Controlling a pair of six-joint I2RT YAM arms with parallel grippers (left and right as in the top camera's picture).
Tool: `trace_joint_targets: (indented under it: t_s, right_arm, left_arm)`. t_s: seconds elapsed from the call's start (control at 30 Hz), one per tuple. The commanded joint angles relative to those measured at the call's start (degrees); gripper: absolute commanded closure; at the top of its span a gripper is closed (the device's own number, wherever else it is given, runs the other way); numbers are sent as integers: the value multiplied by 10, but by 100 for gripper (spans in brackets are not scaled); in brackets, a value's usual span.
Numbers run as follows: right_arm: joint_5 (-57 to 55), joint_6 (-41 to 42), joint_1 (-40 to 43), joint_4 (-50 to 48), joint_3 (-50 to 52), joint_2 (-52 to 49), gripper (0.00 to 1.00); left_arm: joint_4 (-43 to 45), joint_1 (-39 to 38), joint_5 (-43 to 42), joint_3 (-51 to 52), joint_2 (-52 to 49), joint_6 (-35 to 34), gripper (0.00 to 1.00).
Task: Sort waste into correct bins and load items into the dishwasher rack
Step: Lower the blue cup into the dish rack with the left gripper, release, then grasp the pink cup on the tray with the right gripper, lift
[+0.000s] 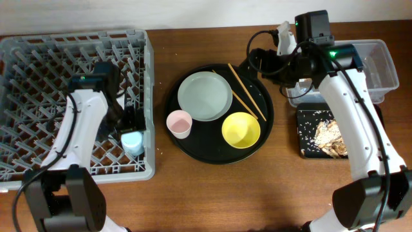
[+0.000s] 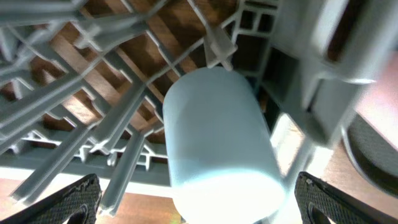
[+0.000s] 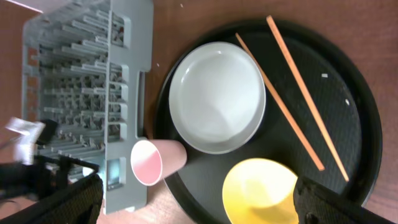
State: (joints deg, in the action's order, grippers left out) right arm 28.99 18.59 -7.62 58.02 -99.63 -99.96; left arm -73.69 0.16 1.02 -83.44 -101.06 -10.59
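Note:
The pink cup's opening has room for a finger. My right gripper will move down, back and left in the overhead view next, onto the pink cup's bowl-side rim [image 1: 190,120] [image 3: 161,166].
The light blue cup [image 1: 132,142] [image 2: 217,137] rests in the front right corner of the grey dishwasher rack [image 1: 38,45] [image 2: 93,93]. My left gripper [image 1: 131,129] [image 2: 199,202] is open just above it, with a finger well off each side of the cup. On the round black tray [image 1: 212,151] [image 3: 354,93] are the grey-green plate [image 1: 205,95] [image 3: 217,96], the yellow bowl [image 1: 241,129] [image 3: 264,190] and two chopsticks [image 1: 248,96] [image 3: 292,99]. The pink cup [image 1: 179,124] [image 3: 155,162] sits at the tray's left rim. My right gripper [image 1: 267,58] [image 3: 199,202] hangs open and empty high over the tray's far right.
A clear tub [image 1: 380,64] stands at the far right. In front of it a shallow black tray [image 1: 306,129] holds beige food scraps [image 1: 328,135]. Bare wooden table lies along the front edge.

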Motion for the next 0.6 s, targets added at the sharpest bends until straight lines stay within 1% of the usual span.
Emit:
trace_joint_targets:
  t_s: [0.0,0.03,0.1,0.17,0.23,0.27,0.4,0.47,0.57]
  right_arm:
    - [-13,-21,-32,31,-7,-2,1]
    - [-18,-22,-44,44,-6,-4,0]
    - [-40,-23,-80,66,-2,-12,4]
    - [-57,-20,-113,66,13,-17,11]
    - [-89,4,-147,57,32,-23,20]
    - [-112,24,-164,51,42,-27,21]
    - [-132,44,-209,-9,79,-44,26]
    - [-132,49,-233,-60,97,-62,31]
    - [-120,80,-247,-113,102,-95,39]
  left_arm:
    - [-31,0,-26,-119,7,-7,1]
    - [-41,0,-35,-148,7,-7,1]
    - [-57,0,-55,-209,7,-7,1]
    - [-56,0,-79,-250,7,-7,1]
    - [-46,0,-99,-268,7,-7,1]
    - [-40,0,-106,-269,7,-7,1]
    - [-26,0,-107,-269,5,-7,1]
    - [-19,0,-107,-269,5,-7,1]
    - [-14,0,-107,-269,5,-7,1]
